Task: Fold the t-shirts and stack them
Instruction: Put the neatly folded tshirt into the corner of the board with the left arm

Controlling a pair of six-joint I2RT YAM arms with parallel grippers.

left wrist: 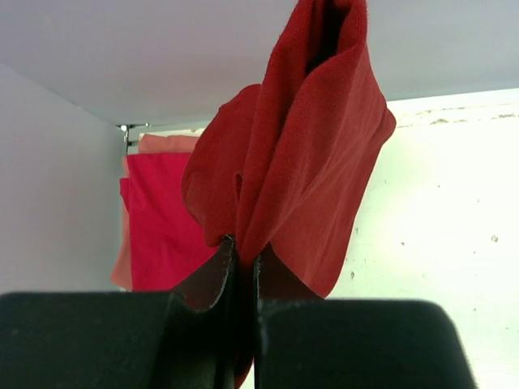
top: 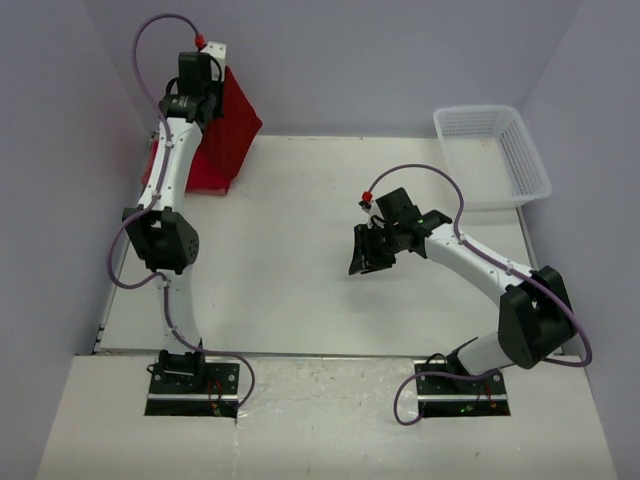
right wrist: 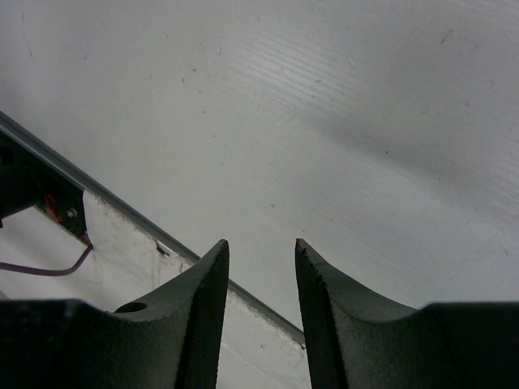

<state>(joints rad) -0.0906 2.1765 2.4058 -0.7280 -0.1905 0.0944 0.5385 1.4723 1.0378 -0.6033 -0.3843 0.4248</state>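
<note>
The red pile's wall-side edge (top: 152, 166) (left wrist: 141, 220) lies below and left of my left gripper in the top view, so next my left gripper should lower the crimson t-shirt's fold there and release.
My left gripper (left wrist: 242, 243) is shut on a bunched fold of a dark crimson t-shirt (left wrist: 308, 146). In the top view this t-shirt (top: 238, 125) hangs from the left gripper (top: 213, 72), raised at the far left corner of the table. Below and behind it lies a flat pile of bright red t-shirts (top: 203, 176), which the left wrist view shows as the red pile (left wrist: 158, 219) against the wall. My right gripper (top: 372, 250) hovers over the middle right of the table. It stands open (right wrist: 261, 247) with nothing between its fingers.
A white lattice basket (top: 492, 150) stands at the far right corner. The white table (top: 290, 240) stretches between the two arms, with walls close on the left and behind. Its metal front edge (right wrist: 122, 212) shows under the right gripper.
</note>
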